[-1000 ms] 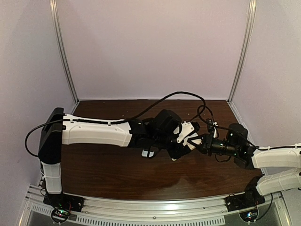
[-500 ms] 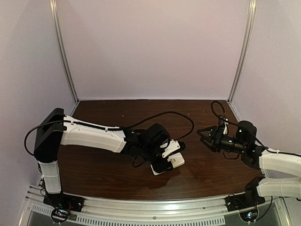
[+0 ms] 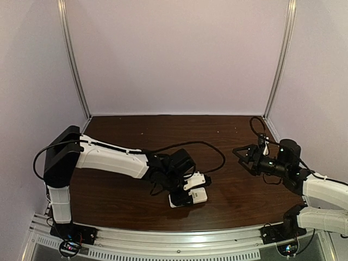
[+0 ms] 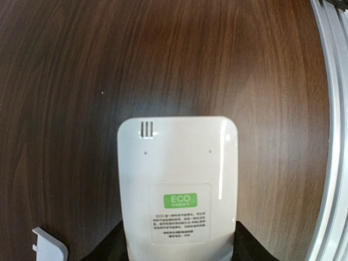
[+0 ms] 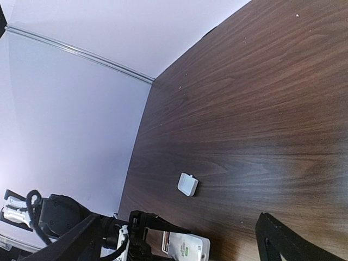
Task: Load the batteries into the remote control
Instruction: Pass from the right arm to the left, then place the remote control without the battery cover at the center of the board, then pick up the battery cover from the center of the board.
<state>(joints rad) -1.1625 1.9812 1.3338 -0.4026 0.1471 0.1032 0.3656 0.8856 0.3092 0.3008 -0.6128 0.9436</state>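
The bare wood near the front bar is below the gripper, so my left gripper will next go down, put the remote control (image 3: 191, 198) on the tabletop and let go of it.
The remote control (image 4: 178, 179) is a white slab seen back side up, with a green ECO label. My left gripper (image 4: 179, 249) is shut on its near end, one black jaw on each long side. From above, the remote control (image 3: 191, 198) is low over the table near the front edge, at the tip of my left gripper (image 3: 184, 191). My right gripper (image 3: 243, 157) hangs open and holds nothing at the right side of the table, well apart from the remote control (image 5: 187, 247). Its dark fingers (image 5: 280, 239) frame the right wrist view. Batteries are in view in the remote's open end.
A small white cover piece (image 5: 187, 185) lies flat on the dark wood table (image 3: 119, 196), just beyond the left gripper; its corner (image 4: 49, 247) shows beside the remote. An aluminium rail (image 3: 179, 239) runs along the front edge. A black cable (image 3: 209, 147) loops over the table.
My right gripper has opened, let go of the remote and drawn back to the right. My left arm has carried the remote toward the front edge and lowered it.
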